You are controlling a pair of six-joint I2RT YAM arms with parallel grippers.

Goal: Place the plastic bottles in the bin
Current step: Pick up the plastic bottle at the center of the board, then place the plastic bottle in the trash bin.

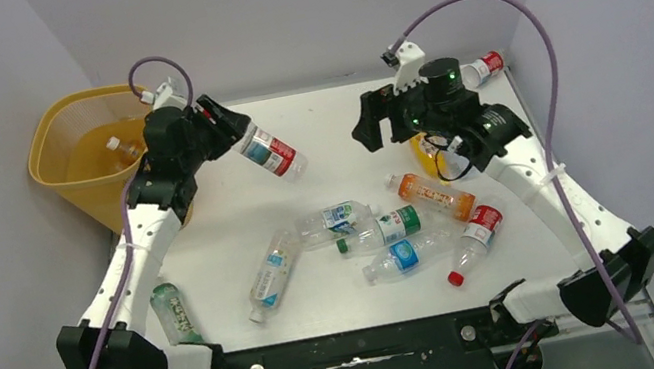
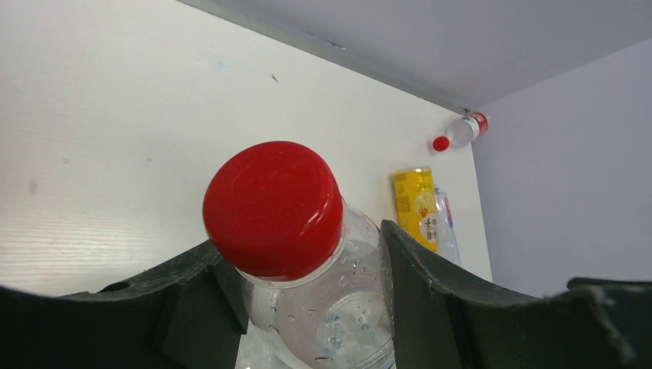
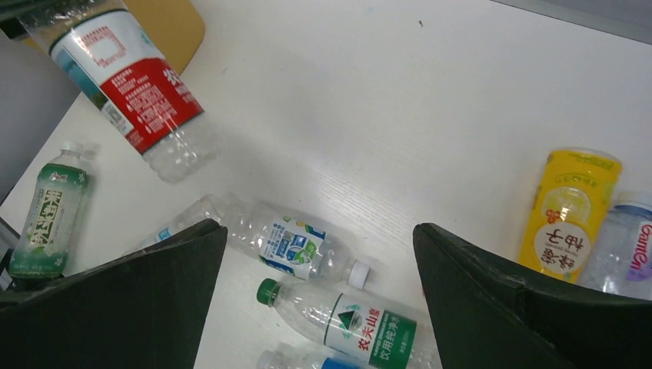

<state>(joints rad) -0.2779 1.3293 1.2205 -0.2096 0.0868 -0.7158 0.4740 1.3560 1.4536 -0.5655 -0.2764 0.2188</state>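
My left gripper needs to go up and to the left in the top view next, over the opening of the bin, because the bottle with the red cap is hanging outside the bin's rim.
The yellow-orange bin (image 1: 56, 141) stands at the table's far left corner with one bottle (image 1: 122, 150) lying inside. Just right of it, my left gripper (image 1: 235, 128) (image 2: 307, 288) is shut on the neck of a clear red-capped bottle (image 2: 273, 207) with a red label (image 1: 271, 152), hanging tilted over the table. My right gripper (image 1: 371, 122) (image 3: 319, 257) hovers open and empty above several loose bottles: a white-capped one (image 3: 284, 242), a green-capped one (image 3: 350, 317), an orange one (image 1: 435, 196) and a red-labelled one (image 1: 476, 234).
A green-labelled bottle (image 1: 175, 313) lies beside the left arm's lower link. A yellow bottle (image 3: 569, 211) rests under the right arm, and another red-capped bottle (image 2: 461, 132) lies in the far right corner. Grey walls close in the table on three sides.
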